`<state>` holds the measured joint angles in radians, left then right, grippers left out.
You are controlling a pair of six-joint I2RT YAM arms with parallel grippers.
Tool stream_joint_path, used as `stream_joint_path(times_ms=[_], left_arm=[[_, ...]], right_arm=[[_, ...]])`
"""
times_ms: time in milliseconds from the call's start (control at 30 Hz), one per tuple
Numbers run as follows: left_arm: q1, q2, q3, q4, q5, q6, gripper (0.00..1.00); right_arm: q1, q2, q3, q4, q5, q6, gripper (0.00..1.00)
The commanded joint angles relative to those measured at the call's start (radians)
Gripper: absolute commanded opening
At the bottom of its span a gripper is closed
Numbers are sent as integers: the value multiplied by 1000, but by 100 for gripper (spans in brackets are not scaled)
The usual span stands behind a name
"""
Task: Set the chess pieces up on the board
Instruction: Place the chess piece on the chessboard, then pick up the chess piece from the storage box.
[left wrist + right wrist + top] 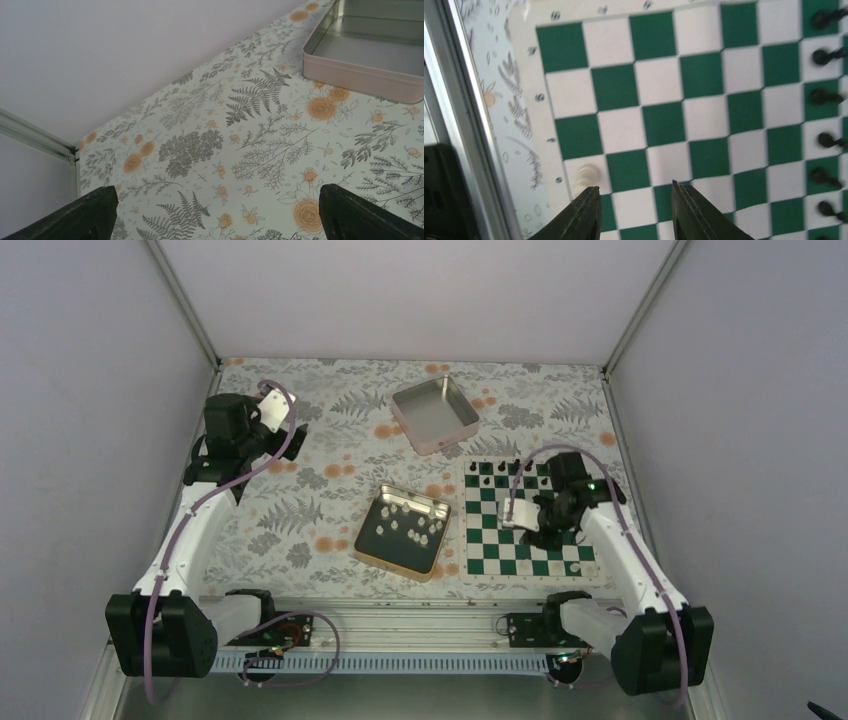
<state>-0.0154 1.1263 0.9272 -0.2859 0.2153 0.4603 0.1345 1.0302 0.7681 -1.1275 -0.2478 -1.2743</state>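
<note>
Cream pieces remain in the gold tin point(402, 531), so my right gripper should go left in the top view, then down onto the piece nearest the tin's far board-side corner.
The green and white board point(524, 525) lies at the right of the table. Several cream chess pieces point(405, 524) lie in a gold tin point(402, 531) left of the board. Black chessmen point(500, 469) stand along the board's far rows. My right gripper point(636, 192) hovers open and empty over the board point(664, 100), just beside one cream piece point(585, 177) standing on a white edge square. A few cream pieces point(578, 537) show at the board's near right in the top view. My left gripper point(215, 210) is open and empty over the bare floral table at the far left.
An empty pink tin point(435, 415) sits at the back centre, also in the left wrist view point(370, 55). The metal rail point(400, 615) runs along the table's near edge. Grey walls close in both sides.
</note>
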Motion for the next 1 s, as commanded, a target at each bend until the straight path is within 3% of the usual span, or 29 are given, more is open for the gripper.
stream_joint_path(times_ms=[0,367,633,967], left_arm=[[-3,5,3,9,17,8,100],[-3,0,-4,14,6,9,100],[-3,-11,-15,28,-6,6,100],[-4,-20,-23,31,-4,6,100]], right_arm=[[77,131,152,-1,-113,60,38],[467,462,388,238,-50,308,38],[582,595,394,350,28,348,33],[606,661,398,408,87,360,33]])
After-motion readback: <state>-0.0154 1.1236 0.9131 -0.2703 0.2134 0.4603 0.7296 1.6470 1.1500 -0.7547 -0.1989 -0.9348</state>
